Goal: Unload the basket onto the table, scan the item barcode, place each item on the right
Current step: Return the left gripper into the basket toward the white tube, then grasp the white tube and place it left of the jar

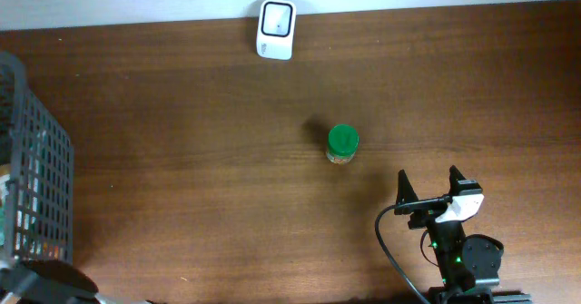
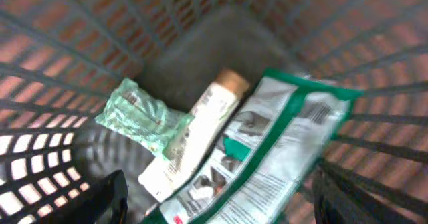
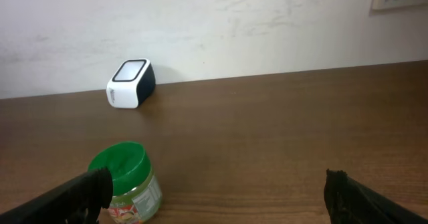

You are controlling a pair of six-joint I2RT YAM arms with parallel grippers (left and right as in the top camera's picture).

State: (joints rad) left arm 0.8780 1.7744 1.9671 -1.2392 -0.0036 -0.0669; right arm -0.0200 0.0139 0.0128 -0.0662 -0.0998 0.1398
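Next, my open left gripper lowers between the basket's mesh sides and closes around the tube's body point(image 2: 194, 133), because the white tube lies deep in the basket below.
A small jar with a green lid point(image 1: 342, 143) stands upright in the middle of the brown table. It also shows in the right wrist view as the jar point(image 3: 124, 182), by my left fingertip. My right gripper point(image 1: 429, 188) hovers open to the jar's right and nearer the front edge, with nothing between its fingers point(image 3: 221, 207). The white barcode scanner point(image 1: 275, 29) sits at the table's far edge, seen again as the scanner point(image 3: 131, 83) against the wall. My left gripper point(image 2: 217, 204) is open inside the basket, above a green-and-white pouch point(image 2: 281, 150).
A grey plastic basket point(image 1: 50, 159) stands at the table's left edge. Inside it lie a white tube point(image 2: 197, 137) and a crinkled green packet point(image 2: 137, 114) beside the pouch. The basket's mesh walls point(image 2: 60, 57) close in around my left gripper.
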